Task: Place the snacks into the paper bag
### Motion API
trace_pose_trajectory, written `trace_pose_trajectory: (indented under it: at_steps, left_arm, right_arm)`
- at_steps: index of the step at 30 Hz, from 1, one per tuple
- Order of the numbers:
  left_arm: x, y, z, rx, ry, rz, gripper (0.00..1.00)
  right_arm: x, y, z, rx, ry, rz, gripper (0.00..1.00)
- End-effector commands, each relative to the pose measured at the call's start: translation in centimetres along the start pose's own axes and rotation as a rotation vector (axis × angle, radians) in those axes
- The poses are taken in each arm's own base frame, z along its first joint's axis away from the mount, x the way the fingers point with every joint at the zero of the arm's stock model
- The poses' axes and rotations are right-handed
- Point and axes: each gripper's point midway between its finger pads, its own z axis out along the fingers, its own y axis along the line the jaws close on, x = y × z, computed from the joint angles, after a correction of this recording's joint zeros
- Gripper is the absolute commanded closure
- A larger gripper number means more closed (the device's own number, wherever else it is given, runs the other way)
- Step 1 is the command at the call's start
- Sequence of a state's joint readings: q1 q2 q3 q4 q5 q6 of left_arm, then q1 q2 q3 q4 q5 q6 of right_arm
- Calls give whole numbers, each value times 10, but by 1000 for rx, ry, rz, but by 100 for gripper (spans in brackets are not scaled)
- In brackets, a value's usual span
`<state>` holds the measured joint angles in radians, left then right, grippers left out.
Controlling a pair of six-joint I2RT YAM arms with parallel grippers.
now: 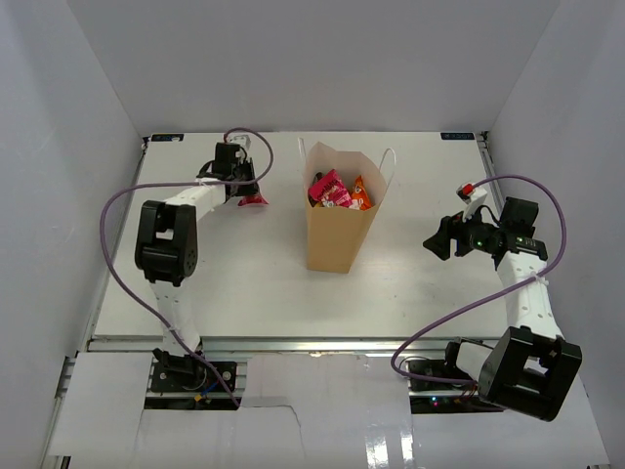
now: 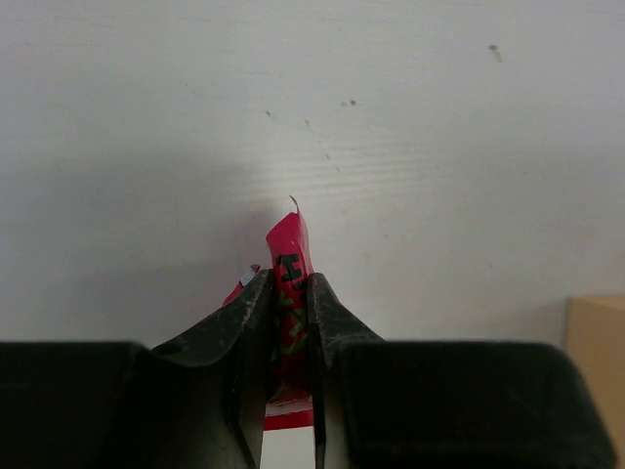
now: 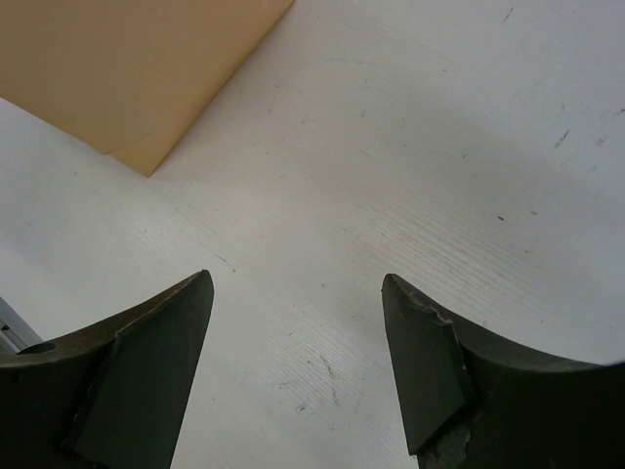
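Note:
My left gripper rises next and crosses the bag's rim to let go of the red packet. The bag's open top (image 1: 339, 189) is above it and to its right in the top view.
The tan paper bag (image 1: 340, 227) stands upright mid-table with pink, red and orange snack packets (image 1: 337, 190) showing in its open top. My left gripper (image 1: 251, 192) is left of the bag and is shut on a red snack packet (image 2: 290, 266). The packet also shows red under the fingers in the top view (image 1: 253, 200). My right gripper (image 1: 437, 237) is open and empty, right of the bag, above bare table. A corner of the bag shows in the right wrist view (image 3: 137, 68) and at the edge of the left wrist view (image 2: 596, 342).
White walls close the table (image 1: 244, 293) on the left, back and right. Purple cables loop from both arms. No loose packets show on the table.

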<state>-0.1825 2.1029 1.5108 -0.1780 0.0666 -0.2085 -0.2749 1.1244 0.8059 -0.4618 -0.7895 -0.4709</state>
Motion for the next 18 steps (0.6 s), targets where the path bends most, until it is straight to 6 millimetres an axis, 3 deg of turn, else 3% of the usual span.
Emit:
trace_pose_trajectory:
  at_steps: [1,2,3,4,6,7,9,10,14,15,17,18]
  left_arm:
    - [-85,-44,-95,163,-261,-46,89]
    - [-72,-47,-104,189,-260,-61,89]
    - [-73,-58,-121,242,-279,-59,90]
    - [-90,-69,-164,290,-359,-48,90]
    - [-88,-89,-199,381,-420,-33,90]
    - [-102,-100,-244,432,-511,-10,90]
    - [-96,-128,-280,528,-565,26,90]
    - [-101,-143,-313,578,-626,57,90]
    - [-105,-188,-366,704,-695,112,91]
    - [-108,-207,-383,753,-713,134,91]
    - [-104,-234,-384,792,-693,158,90]
    - [-114,-243,-393,801,-724,185,90]
  right_arm:
    - [-18,3,-6,-6,-49,-45,24]
    - [-16,4,-6,-6,-46,-43,24]
    - [-16,4,-6,-7,-45,-42,24]
    - [-15,4,-6,-6,-44,-43,24]
    - [-14,4,-5,-8,-40,-40,24]
    - [-13,3,-5,-9,-37,-38,24]
    - [-11,3,-3,-11,-32,-38,24]
    - [-11,2,-3,-10,-30,-37,24]
    - [-13,0,-2,-17,-28,-32,24]
    - [-15,0,-2,-18,-29,-32,24]
    - [-16,-1,-2,-18,-29,-34,24]
    - [-19,-1,-3,-17,-31,-39,24]
